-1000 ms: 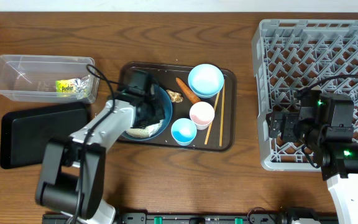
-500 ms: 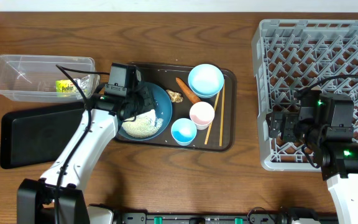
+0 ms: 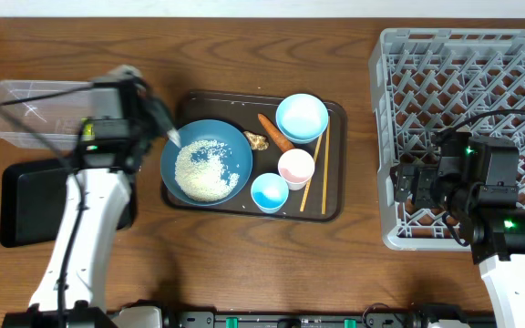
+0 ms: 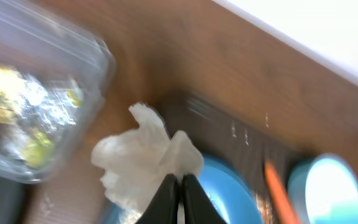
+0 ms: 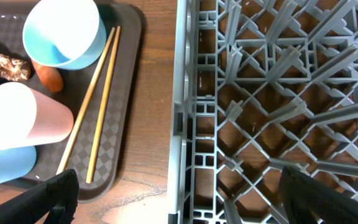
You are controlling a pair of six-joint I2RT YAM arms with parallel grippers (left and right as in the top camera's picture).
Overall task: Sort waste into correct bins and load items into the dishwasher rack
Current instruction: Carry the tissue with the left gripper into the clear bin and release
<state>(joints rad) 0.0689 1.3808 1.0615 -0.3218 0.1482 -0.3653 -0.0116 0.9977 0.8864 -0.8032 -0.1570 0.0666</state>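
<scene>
My left gripper holds the paper and should next carry it away from the plate-bowl, over the tub's end, and let it go there, because the yellow-green wrapper (image 4: 8, 106) is already in the tub (image 3: 25, 107).
My left gripper (image 3: 169, 135) is shut on the crumpled white paper (image 4: 143, 154) and holds it between the clear tub (image 3: 25, 107) and the dark blue plate-bowl (image 3: 235, 155) of white rice (image 3: 204, 169). The yellow-green wrapper (image 4: 8, 106) lies in the tub. The carrot (image 3: 274, 133), food scrap (image 3: 256, 141), light blue bowl (image 3: 301, 117), white-pink cup (image 3: 295, 167), small blue cup (image 3: 269, 191) and chopsticks (image 3: 317, 169) sit on the brown tray (image 3: 335, 205). My right gripper (image 5: 179, 199) is open and empty over the grey rack's (image 3: 481, 82) left wall.
The flat black tray (image 3: 25, 210) lies at the front left, partly under my left arm. The brown serving tray sits mid-table, and bare wood separates it from the rack. The table's back edge runs just behind the tub.
My left gripper lifted the white paper out of the dark blue bowl and swung left towards the clear tub, uncovering the rice. The right arm has not moved.
</scene>
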